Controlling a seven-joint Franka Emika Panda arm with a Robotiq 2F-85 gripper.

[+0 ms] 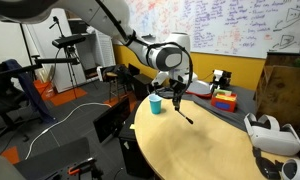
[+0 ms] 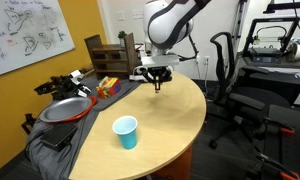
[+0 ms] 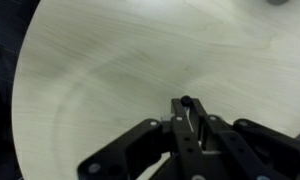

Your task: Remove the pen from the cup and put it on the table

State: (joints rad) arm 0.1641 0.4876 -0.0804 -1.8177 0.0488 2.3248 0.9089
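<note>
The pen in my gripper comes down toward that open tan surface (image 1: 188, 129) next and is released there.
The teal-blue cup (image 1: 156, 104) stands upright on the tan table (image 1: 210, 150), near its edge; it also shows in an exterior view (image 2: 125, 131). My gripper (image 1: 177, 93) hangs above the table (image 2: 170, 115), beside the cup and apart from it. It is shut on the thin black pen (image 3: 186, 101), whose dark tip sticks out between the fingertips (image 3: 187, 112) in the wrist view. In an exterior view the gripper (image 2: 157, 80) holds the pen (image 2: 157, 87) at a slant, above the tabletop (image 3: 100, 70). The cup is out of the wrist view.
A red and green box (image 1: 224, 100) sits at the table's far side, also seen in an exterior view (image 2: 108, 86). A white headset (image 1: 270, 135) lies near the table edge. A silver round pan (image 2: 65, 110) rests on grey cloth. Office chairs (image 2: 225, 60) stand beyond the table.
</note>
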